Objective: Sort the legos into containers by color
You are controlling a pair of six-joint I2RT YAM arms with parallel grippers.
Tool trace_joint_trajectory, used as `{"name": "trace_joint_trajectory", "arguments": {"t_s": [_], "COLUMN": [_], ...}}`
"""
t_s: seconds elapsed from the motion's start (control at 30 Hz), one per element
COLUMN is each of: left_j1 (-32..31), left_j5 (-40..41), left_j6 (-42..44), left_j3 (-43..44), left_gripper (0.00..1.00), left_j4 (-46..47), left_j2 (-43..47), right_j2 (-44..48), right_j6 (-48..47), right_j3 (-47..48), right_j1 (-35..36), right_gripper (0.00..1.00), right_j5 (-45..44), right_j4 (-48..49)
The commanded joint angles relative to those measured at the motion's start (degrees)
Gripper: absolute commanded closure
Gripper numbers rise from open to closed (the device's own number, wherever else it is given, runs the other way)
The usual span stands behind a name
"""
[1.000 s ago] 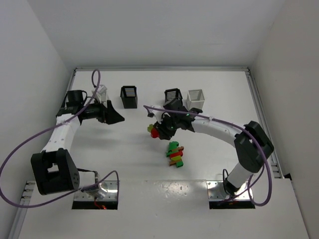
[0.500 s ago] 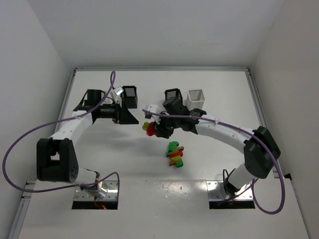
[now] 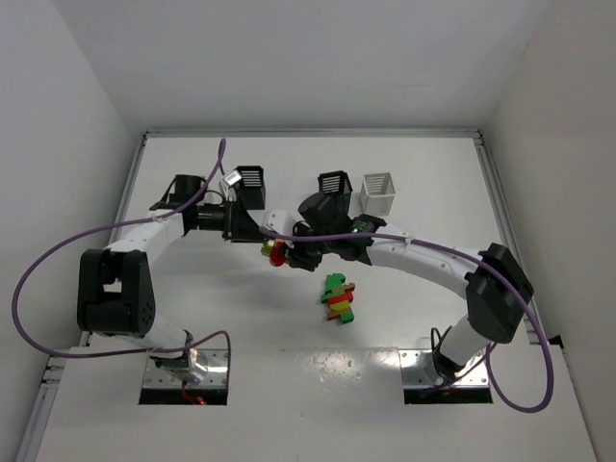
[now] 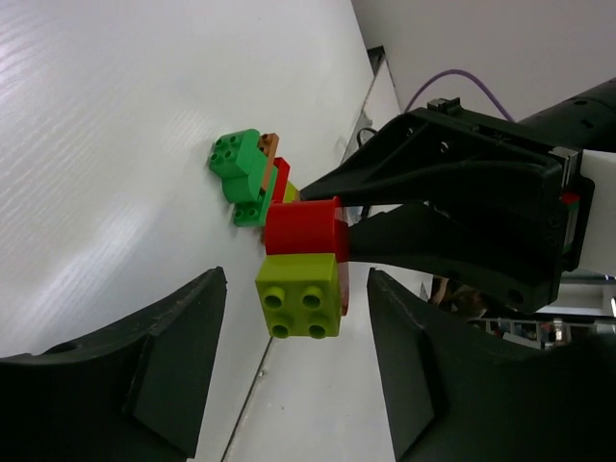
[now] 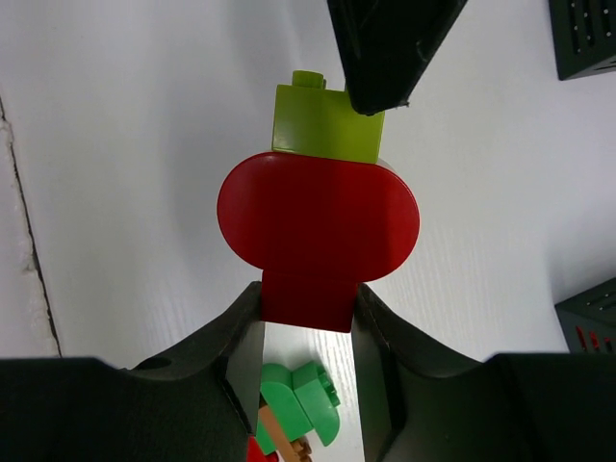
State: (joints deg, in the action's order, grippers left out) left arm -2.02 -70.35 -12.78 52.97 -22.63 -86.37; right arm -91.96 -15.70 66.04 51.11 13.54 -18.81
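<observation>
My right gripper swings outward over the black container showing red [image 3: 335,181] through its slots next and releases the red lego [image 3: 280,253] inside.
My right gripper [image 3: 289,252] [image 5: 308,298] is shut on a red lego [image 5: 318,217] [image 3: 280,253] and holds it above the table. A yellow-green lego [image 5: 327,123] [image 4: 300,300] is stuck to the red one's far end. My left gripper [image 3: 258,234] [image 4: 296,289] faces it, open, with one jaw on each side of the yellow-green lego and a gap on both sides. A pile of green, red and orange-brown legos [image 3: 338,298] [image 4: 245,173] lies on the table. Two black containers [image 3: 250,179] [image 3: 333,184] and a white one [image 3: 378,192] stand at the back.
The two arms meet nose to nose left of the table's middle, just in front of the black containers. White walls enclose the table on three sides. Purple cables loop beside both arm bases [image 3: 183,371] [image 3: 448,371].
My left arm swung right to meet the right gripper, and its jaws narrowed around the yellow-green lego. My right gripper carried the red lego leftward.
</observation>
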Motion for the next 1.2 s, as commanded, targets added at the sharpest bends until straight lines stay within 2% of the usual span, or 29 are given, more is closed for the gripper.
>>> {"name": "trace_joint_trajectory", "arguments": {"t_s": [0.0, 0.33, 0.6, 0.7, 1.0, 1.17], "left_j1": [-0.44, -0.97, -0.97, -0.97, 5.88, 6.50], "left_j5": [-4.01, -4.54, -4.54, -4.54, -2.95, -2.43], "left_j6": [-0.67, -1.73, -1.73, -2.34, -3.92, -4.54], "left_j3": [0.38, -0.68, -1.72, -2.34, -3.49, -4.54], "left_gripper": [0.35, 0.36, 0.69, 0.77, 0.94, 0.97], "left_j4": [1.97, 2.51, 4.17, 4.87, 6.81, 7.96], "left_j2": [0.50, 0.50, 0.50, 1.11, 3.74, 5.51], "right_j2": [-0.32, -0.32, 0.21, 1.43, 6.88, 9.08], "right_j6": [-0.91, 0.15, 0.67, 0.67, 0.15, 0.15], "right_j3": [1.64, 2.16, 2.16, 0.24, -8.20, -11.90], "right_j1": [0.83, 0.83, 0.83, 0.83, -0.75, -1.36], "right_gripper": [1.00, 1.00, 1.00, 1.00, 1.00, 1.00], "right_j5": [-2.46, -6.16, -6.16, -6.16, -7.38, -7.39], "right_j4": [3.95, 5.18, 5.18, 5.18, 5.18, 5.18]}}
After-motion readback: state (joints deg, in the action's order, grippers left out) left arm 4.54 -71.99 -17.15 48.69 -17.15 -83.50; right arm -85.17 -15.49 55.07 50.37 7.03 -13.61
